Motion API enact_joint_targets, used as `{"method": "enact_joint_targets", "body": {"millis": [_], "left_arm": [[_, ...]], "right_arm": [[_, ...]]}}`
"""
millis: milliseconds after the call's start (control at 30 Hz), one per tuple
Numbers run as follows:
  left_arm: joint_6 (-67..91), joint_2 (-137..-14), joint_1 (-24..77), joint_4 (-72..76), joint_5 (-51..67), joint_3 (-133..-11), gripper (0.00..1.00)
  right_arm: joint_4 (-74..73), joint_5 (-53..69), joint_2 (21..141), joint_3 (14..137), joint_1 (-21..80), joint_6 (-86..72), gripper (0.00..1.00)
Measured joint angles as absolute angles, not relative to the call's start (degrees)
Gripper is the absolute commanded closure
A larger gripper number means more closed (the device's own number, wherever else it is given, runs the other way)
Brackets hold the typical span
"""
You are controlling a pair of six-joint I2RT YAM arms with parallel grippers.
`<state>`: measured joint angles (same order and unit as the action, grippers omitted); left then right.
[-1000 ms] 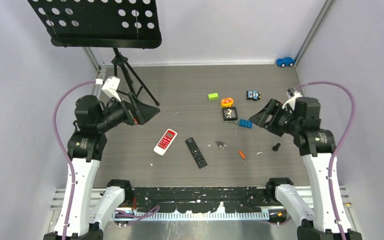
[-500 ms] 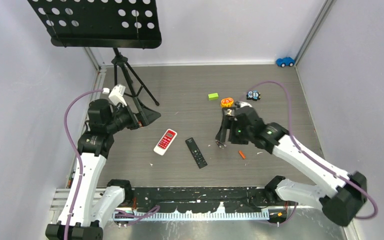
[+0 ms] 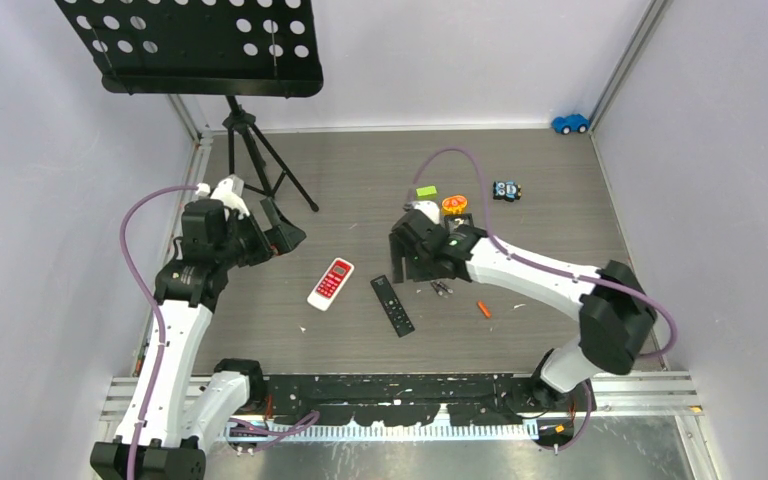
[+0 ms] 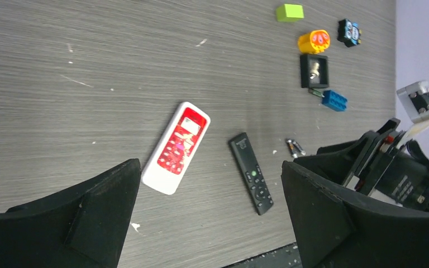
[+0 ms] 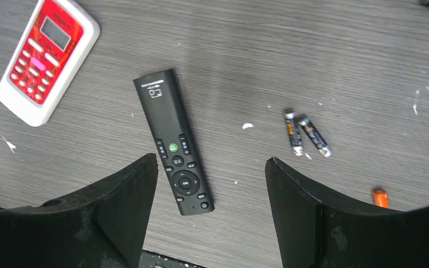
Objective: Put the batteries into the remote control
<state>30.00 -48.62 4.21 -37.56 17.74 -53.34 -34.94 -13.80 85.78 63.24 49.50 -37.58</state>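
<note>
I will next turn my right gripper to line up with the black remote (image 3: pixel 392 305), which lies slanted, then lower it onto both long edges beside the round button pad.
A black remote (image 3: pixel 392 305) lies buttons up at mid table, with a red-and-white remote (image 3: pixel 331 283) to its left. A dark grey-silver pair of batteries (image 3: pixel 441 289) lies right of the black remote and an orange battery (image 3: pixel 483 309) further right. My right gripper (image 3: pixel 415 264) hovers open and empty just behind the black remote (image 5: pixel 173 140), with the pair (image 5: pixel 305 134) and the orange battery (image 5: pixel 380 197) to its right. My left gripper (image 3: pixel 282 235) is open and empty, up and to the left of the red-and-white remote (image 4: pixel 176 147).
A green block (image 3: pixel 426 192), orange toy (image 3: pixel 453 204), small robot toy (image 3: pixel 506 190) and blue car (image 3: pixel 570 123) sit behind. A music stand (image 3: pixel 190 45) on a tripod (image 3: pixel 260 160) stands at the back left. Walls close in on both sides.
My right arm has swung from the right side far to the left, and its gripper now hangs by the black remote. My left gripper has shifted slightly.
</note>
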Motion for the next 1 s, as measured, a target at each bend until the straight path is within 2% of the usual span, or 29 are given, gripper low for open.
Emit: {"method": "enact_joint_targets", "body": {"millis": [467,800,1000], "left_arm": [[30.87,-48.18,4.21,-37.52,14.72,-52.66,0.00],[31.03,-48.23,4.23,-37.43,14.98,-51.92,0.00],[31.00,-48.93,4.23,-36.69,15.57,-51.57,0.00]], "right_arm": [[-40.49,-12.71,103.57,73.03,58.08,-33.36,0.23],[-42.35,-10.79,107.20,73.52,58.39,-31.59,0.27],[-42.02,-8.80,107.53,72.93,58.39,-29.61,0.34]]}}
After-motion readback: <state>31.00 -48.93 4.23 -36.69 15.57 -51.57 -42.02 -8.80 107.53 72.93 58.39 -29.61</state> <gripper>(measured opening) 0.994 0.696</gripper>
